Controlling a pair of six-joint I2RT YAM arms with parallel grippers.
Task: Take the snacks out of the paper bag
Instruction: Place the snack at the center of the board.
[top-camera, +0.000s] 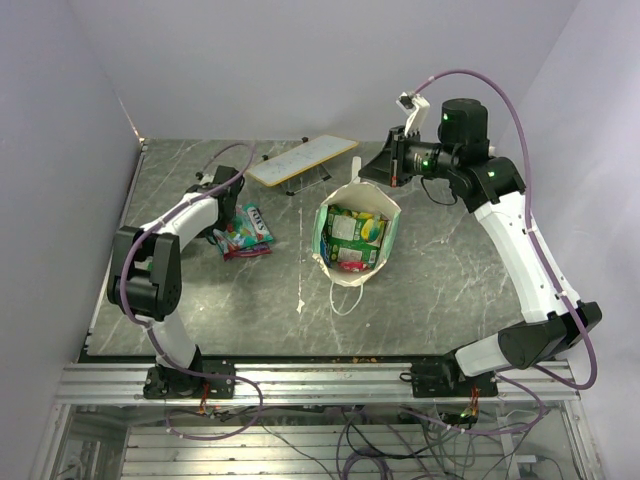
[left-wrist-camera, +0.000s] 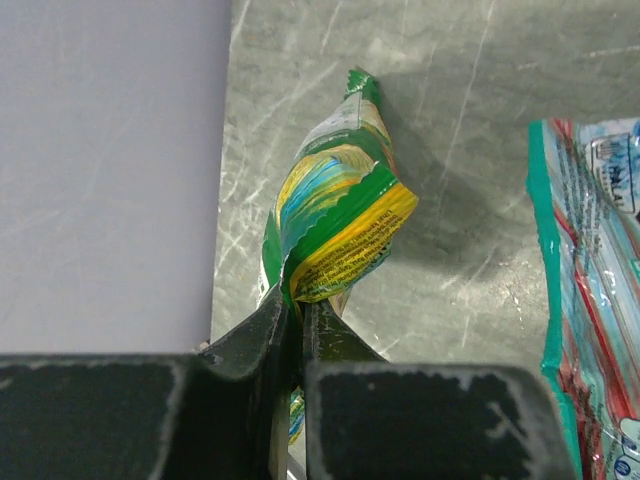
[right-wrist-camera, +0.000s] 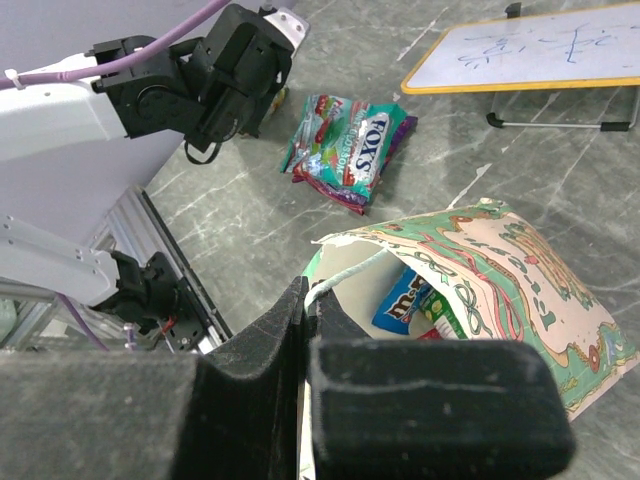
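My left gripper lowers to the bare tabletop below, between the grey wall and the packet pile, next. Then it releases the green-and-yellow foil packet (left-wrist-camera: 340, 215).
The mint-green paper bag (top-camera: 388, 232) stands open mid-table with several snacks (top-camera: 352, 236) inside. My right gripper (right-wrist-camera: 308, 295) is shut on the bag's white cord handle (right-wrist-camera: 355, 271) at its far rim (top-camera: 362, 180). A blue packet (right-wrist-camera: 404, 306) shows inside the bag (right-wrist-camera: 500, 270). My left gripper (left-wrist-camera: 300, 306) is shut on a green-and-yellow foil packet (left-wrist-camera: 340, 215), held low over the table near the left wall. A pile of packets (top-camera: 246, 231) lies on the table beside my left gripper (top-camera: 220, 226); it also shows in the right wrist view (right-wrist-camera: 345, 145).
A flat white board on black legs (top-camera: 302, 159) stands behind the bag. The grey wall (left-wrist-camera: 110, 170) is close on the left of my left gripper. A blue-white packet (left-wrist-camera: 595, 300) lies just to its right.
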